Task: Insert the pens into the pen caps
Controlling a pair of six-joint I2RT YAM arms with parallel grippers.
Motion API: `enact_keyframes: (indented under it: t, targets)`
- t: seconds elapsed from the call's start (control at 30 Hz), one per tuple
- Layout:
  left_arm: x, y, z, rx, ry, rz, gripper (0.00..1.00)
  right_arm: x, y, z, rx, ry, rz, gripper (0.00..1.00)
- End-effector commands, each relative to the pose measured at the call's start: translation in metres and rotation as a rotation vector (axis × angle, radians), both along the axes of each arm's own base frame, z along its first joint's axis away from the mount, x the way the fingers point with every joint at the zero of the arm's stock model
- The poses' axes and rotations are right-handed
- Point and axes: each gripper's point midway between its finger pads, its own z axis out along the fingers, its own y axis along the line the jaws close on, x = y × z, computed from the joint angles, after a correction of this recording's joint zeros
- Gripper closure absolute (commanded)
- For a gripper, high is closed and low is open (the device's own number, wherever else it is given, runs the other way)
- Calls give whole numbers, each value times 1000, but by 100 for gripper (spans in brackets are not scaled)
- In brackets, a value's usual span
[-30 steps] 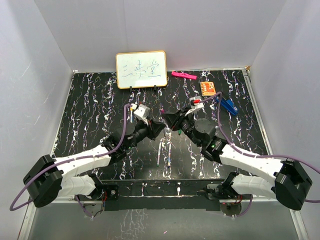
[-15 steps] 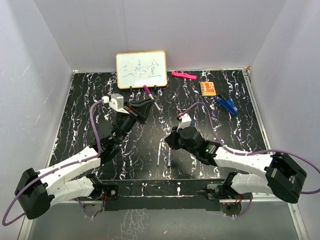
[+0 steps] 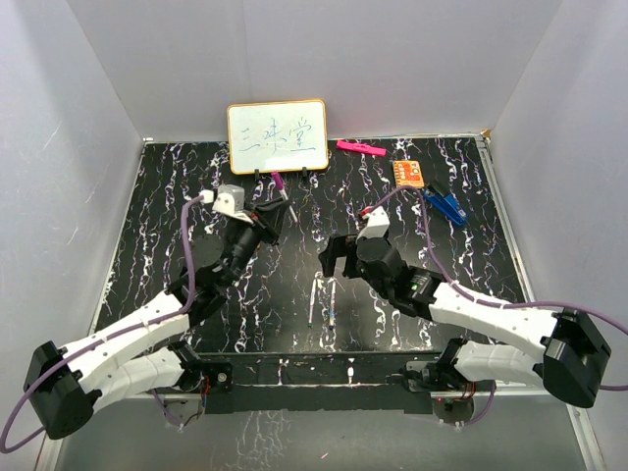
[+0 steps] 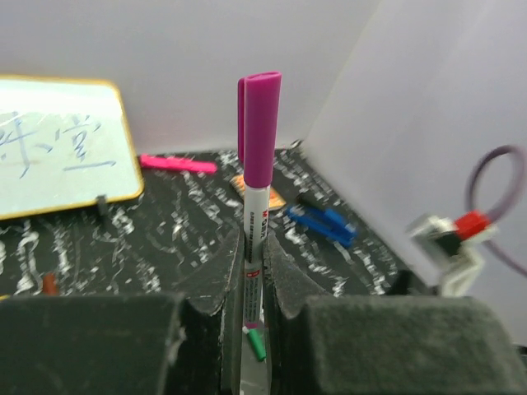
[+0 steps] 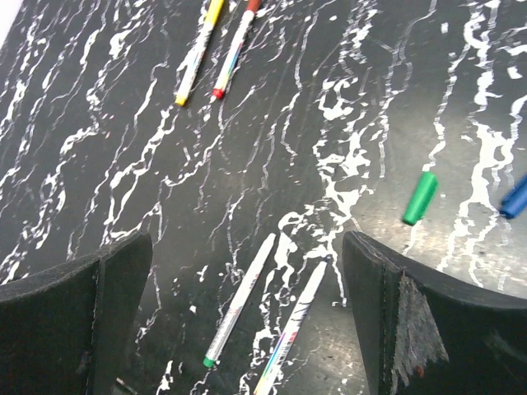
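Observation:
I will next tilt my left gripper downward, then lower it to the table beside the red capped pen, since its held pen already wears the magenta cap (image 4: 261, 123).
A white-barrelled pen (image 4: 254, 239) with a magenta cap (image 4: 261, 123) on its top stands upright in my left gripper (image 4: 253, 271), which is shut on the barrel. From above, that gripper (image 3: 270, 211) is at the back left, near the whiteboard, with the capped end (image 3: 279, 183) sticking out. My right gripper (image 5: 247, 247) hangs open above two bare pens, one green-tipped (image 5: 239, 300) and one beside it (image 5: 296, 329). These two pens (image 3: 314, 297) lie just in front of the right gripper (image 3: 341, 263). A green cap (image 5: 420, 197) and a blue cap (image 5: 515, 197) lie to the right.
Two capped pens, yellow (image 5: 198, 53) and red (image 5: 235, 49), lie farther off. A whiteboard (image 3: 278, 136) stands at the back. A pink marker (image 3: 360, 148), an orange card (image 3: 408, 174) and a blue clip (image 3: 448, 207) are at the back right.
The two grippers were together at the middle. My left gripper has carried the magenta-capped pen away to the back left. My right gripper let go, opened wide and now hovers over the two bare pens.

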Motion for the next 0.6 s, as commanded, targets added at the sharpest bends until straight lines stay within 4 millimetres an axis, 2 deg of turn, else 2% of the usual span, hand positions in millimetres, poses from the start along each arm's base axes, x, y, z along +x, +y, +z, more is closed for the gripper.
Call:
enact_keyframes:
  t: [0.0,0.1,0.17,0.23,0.3,0.43,0.57]
  targets:
    - [26,9,-28,146,119,107,100,20,-31,30,-8,-51,-172,2]
    - [53,14,-60,233,254,151,100,28,-51,30,-25,-32,-260,2]
    - [71,14,-91,284,377,157,100,32,-65,26,-48,-3,-316,2]
    - [84,18,-121,349,488,175,100,37,-76,21,-66,31,-357,2]
    - [94,16,-142,402,551,182,100,40,-82,17,-71,61,-374,2]
    - [110,9,-176,468,648,176,100,43,-89,11,-61,92,-386,2]
    - [122,1,-199,499,714,156,100,44,-91,12,-61,90,-382,2]
